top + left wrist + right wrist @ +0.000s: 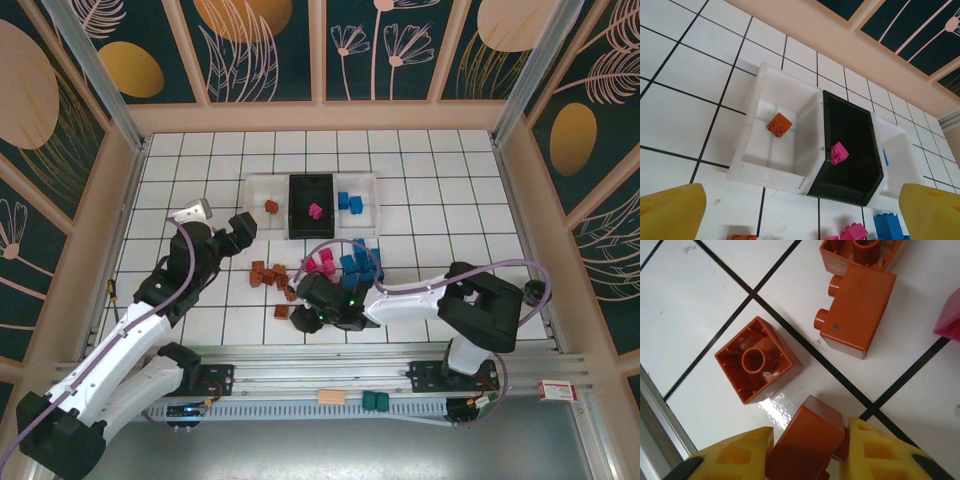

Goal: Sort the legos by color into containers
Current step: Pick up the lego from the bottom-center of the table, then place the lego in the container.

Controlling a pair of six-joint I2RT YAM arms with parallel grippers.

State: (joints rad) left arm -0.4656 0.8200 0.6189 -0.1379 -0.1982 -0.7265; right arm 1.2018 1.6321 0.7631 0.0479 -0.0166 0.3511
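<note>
The white bin with one orange lego point(267, 208) stands outward of my right gripper, so next that gripper needs to rise and move outward over that bin to release mine there.
The three joined containers stand at the back: a white bin point(268, 190) with one orange lego point(779, 124), a black bin point(850, 130) with a pink lego point(839, 152), and a white bin point(360, 212) with blue legos point(349, 202). In front lie loose legos: orange point(268, 274), pink point(322, 263) and blue point(358, 263). My right gripper point(807, 455) is low over the table, shut on an orange lego point(807, 445). Beside it lie an upturned orange lego point(759, 360) and another on its side point(857, 307). My left gripper point(802, 212) hovers open before the bins, holding nothing.
A tan block point(331, 396) and dark green blocks point(375, 401) sit on the metal rail point(350, 360) at the near edge. Wooden walls enclose the tiled table on three sides. A pink lego's edge point(949, 320) shows at the right of the right wrist view.
</note>
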